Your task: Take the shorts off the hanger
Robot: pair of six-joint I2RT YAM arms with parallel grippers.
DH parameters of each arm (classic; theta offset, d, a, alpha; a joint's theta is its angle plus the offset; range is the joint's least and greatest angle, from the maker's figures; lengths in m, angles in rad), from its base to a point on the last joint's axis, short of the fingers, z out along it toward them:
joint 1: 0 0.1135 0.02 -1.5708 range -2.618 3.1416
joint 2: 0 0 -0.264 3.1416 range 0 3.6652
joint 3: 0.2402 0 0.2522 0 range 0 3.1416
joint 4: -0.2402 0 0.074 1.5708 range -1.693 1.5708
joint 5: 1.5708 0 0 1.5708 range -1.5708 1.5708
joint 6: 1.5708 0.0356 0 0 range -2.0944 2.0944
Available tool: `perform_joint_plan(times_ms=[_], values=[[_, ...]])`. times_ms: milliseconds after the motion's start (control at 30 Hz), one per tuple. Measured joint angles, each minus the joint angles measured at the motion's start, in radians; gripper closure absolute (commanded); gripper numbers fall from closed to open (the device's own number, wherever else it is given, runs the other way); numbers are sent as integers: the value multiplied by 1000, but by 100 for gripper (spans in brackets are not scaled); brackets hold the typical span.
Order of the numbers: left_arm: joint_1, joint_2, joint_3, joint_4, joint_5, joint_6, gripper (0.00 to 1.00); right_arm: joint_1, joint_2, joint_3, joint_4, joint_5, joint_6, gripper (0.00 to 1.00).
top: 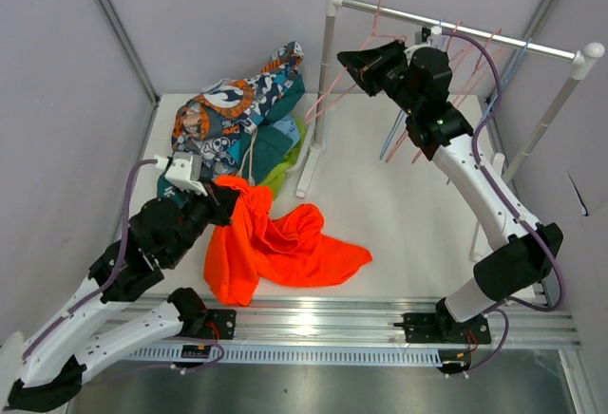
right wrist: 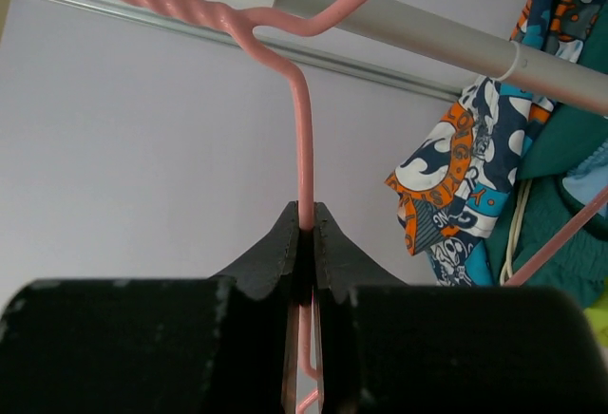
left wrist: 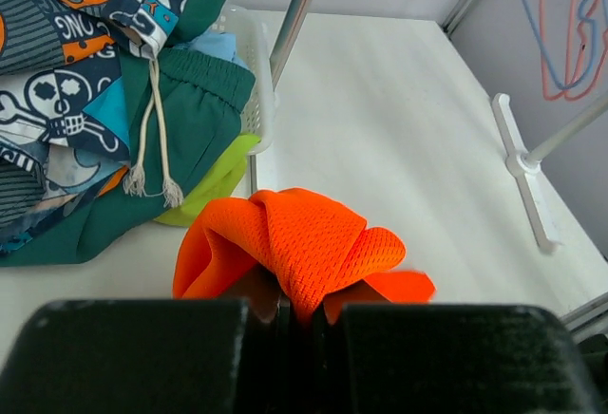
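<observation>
The bare pink hanger's hook is raised above the bar. My right gripper moves down next, brings the hook down onto the bar, and opens there.
The bright orange shorts [top: 275, 248] lie crumpled on the table's near middle. My left gripper [top: 226, 200] is shut on a fold of them [left wrist: 304, 253]. A pile at the back left holds the printed shorts [top: 228, 110], dark teal shorts [left wrist: 190, 120], light blue shorts [left wrist: 211, 47] and lime green shorts [left wrist: 214, 191]. My right gripper [top: 353, 61] is raised by the rack's rail [top: 456, 34] and is shut on a pink hanger [right wrist: 302, 148] whose hook is up above the rail, not yet on it. That hanger is bare.
The white rack's left post [top: 318, 101] stands at the table's middle back, its right post [top: 551, 110] at the far right. Several bare pink and blue hangers [top: 446, 82] hang on the rail. A white basket rim [left wrist: 255, 72] shows under the pile.
</observation>
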Motion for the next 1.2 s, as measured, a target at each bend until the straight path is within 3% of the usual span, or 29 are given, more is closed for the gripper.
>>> perform_joint_plan(times_ms=[167,467,533,567,600,633,700,867,1067,1200], values=[[0,33,27,-40,-6,18,100,-2,-1,-13,1,10,-6,100],[0,242,347,-39,-78,146,100,-6,-42,-159,13,10,-11,100],[0,285,416,-29,-92,175,100,-10,-64,-177,17,8,-11,70],[1,313,460,-31,-100,195,100,-11,-74,-182,14,8,-8,50],[6,340,503,-27,-106,214,100,-12,-89,-189,15,7,-8,21],[14,371,550,-22,-106,240,100,-13,-98,-193,14,6,-5,10],[46,425,635,-26,-103,275,100,-14,-118,-197,12,6,-24,1],[261,650,990,-55,-44,329,100,-28,-183,-217,0,8,-61,1],[520,1048,1597,-89,84,344,100,-53,-364,-356,26,10,-123,1],[681,1164,1604,51,262,251,100,-50,-508,-457,53,6,-174,1]])
